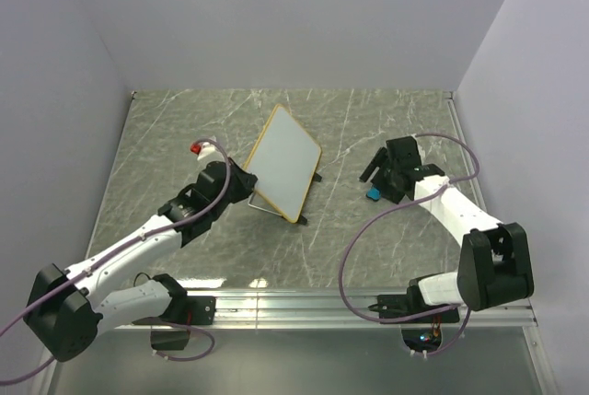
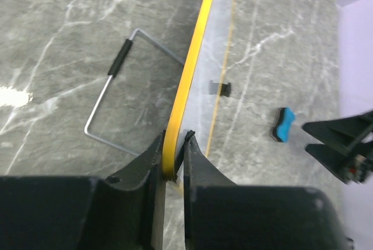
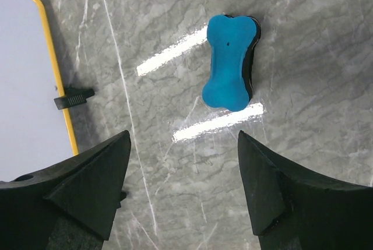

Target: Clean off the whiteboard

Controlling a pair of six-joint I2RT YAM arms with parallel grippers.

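Note:
Next, my left gripper will draw the whiteboard's pinched frame back with a turn and release it on the bare tabletop before the metal bar.
The whiteboard has a yellow-tan frame and a blank white face and stands tilted on the table's middle. My left gripper is shut on its left edge; the left wrist view shows the frame pinched between the fingers. A wire stand sticks out behind the board. A blue bone-shaped eraser lies flat on the table, also in the top view. My right gripper is open and empty just above and near the eraser. The board's corner shows at the left of the right wrist view.
A small red part of my left arm's wrist shows left of the board. Pale walls close in the marble table on three sides. A metal rail runs along the near edge by the arm bases.

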